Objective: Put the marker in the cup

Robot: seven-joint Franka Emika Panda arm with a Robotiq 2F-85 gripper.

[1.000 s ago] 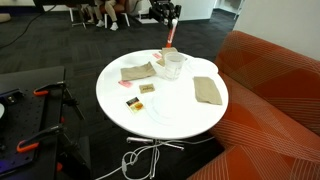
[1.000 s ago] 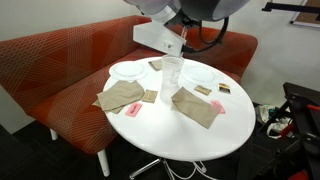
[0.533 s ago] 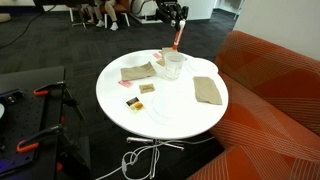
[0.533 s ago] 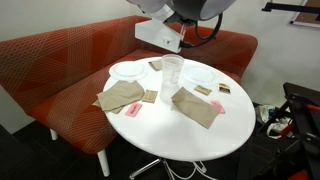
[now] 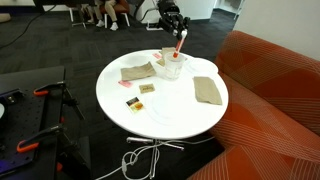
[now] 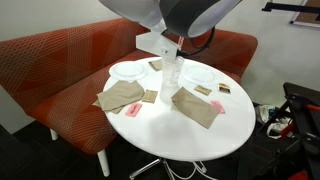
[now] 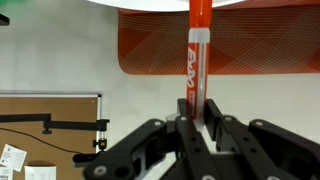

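Note:
My gripper holds the marker, which still hangs above the clear cup (image 5: 172, 65). Next it will move down toward the cup and bring the marker's low end down inside the cup's rim before the release.
My gripper (image 5: 172, 18) is shut on the red-orange marker (image 5: 180, 43) and holds it in the air, tilted, its low end just above the clear cup (image 5: 172, 65). The cup stands upright at the far side of the round white table (image 5: 160, 115). In the wrist view the marker (image 7: 197, 50) sticks straight out from between the two black fingers, gripper (image 7: 197, 112). In an exterior view the cup (image 6: 171, 76) stands mid-table under the arm's body, which hides the gripper and most of the marker there.
Two tan cloths (image 5: 136, 72) (image 5: 207, 90) lie on either side of the cup, with small cards (image 5: 146, 88) near them. White plates (image 6: 128, 71) (image 6: 203, 74) sit behind the cup. A red sofa (image 5: 270, 90) curves round the table.
The gripper has carried the marker sideways and down, from beside the cup to over it. The marker now tilts more. The cup and cloths have not moved.

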